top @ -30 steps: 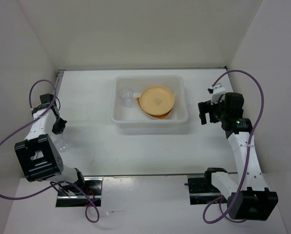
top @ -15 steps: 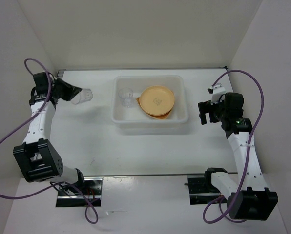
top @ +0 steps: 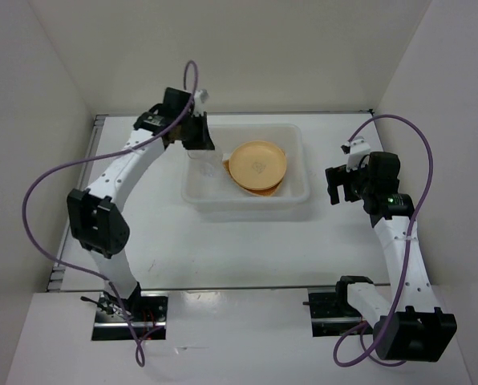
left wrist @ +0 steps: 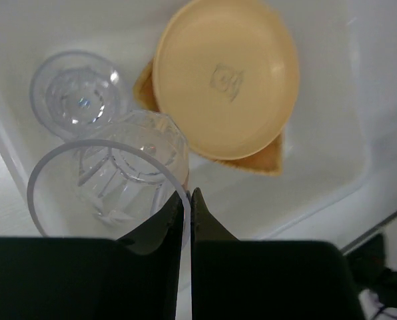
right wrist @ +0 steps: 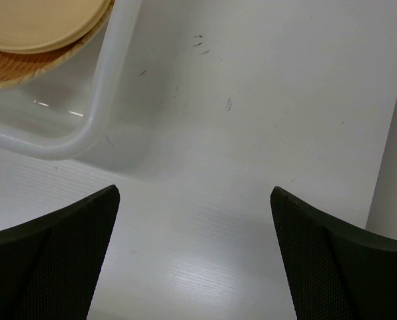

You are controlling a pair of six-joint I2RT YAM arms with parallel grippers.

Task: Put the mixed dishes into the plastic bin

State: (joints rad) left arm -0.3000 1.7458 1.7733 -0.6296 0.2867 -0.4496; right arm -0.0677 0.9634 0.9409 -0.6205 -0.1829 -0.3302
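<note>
My left gripper holds the cup above the standing cup. It will next lower the held cup onto bare bin bottom [top: 208,178] beside the standing cup, clear of the plate [top: 258,163], and release the held cup's rim.
My left gripper [left wrist: 187,193] is shut on the rim of a clear cup [left wrist: 112,180], which hangs over the left part of the plastic bin [top: 247,127]. In the top view that gripper [top: 200,146] is above the bin's back left corner. A second clear cup [left wrist: 75,93] stands in the bin just beyond the held one. A round yellow-orange plate [top: 258,163] [left wrist: 225,73] lies in the bin on top of the tan woven tray [left wrist: 268,157]. My right gripper [top: 341,186] [right wrist: 193,190] is open and empty over bare table, right of the bin.
The bin's rounded near right corner [right wrist: 85,133] shows in the right wrist view, just left of the right fingers. White walls enclose the table on three sides. A purple cable [top: 50,188] loops off the left arm.
The left arm swung from the table's left side to above the bin, carrying the clear cup with it. The right arm has not moved.
</note>
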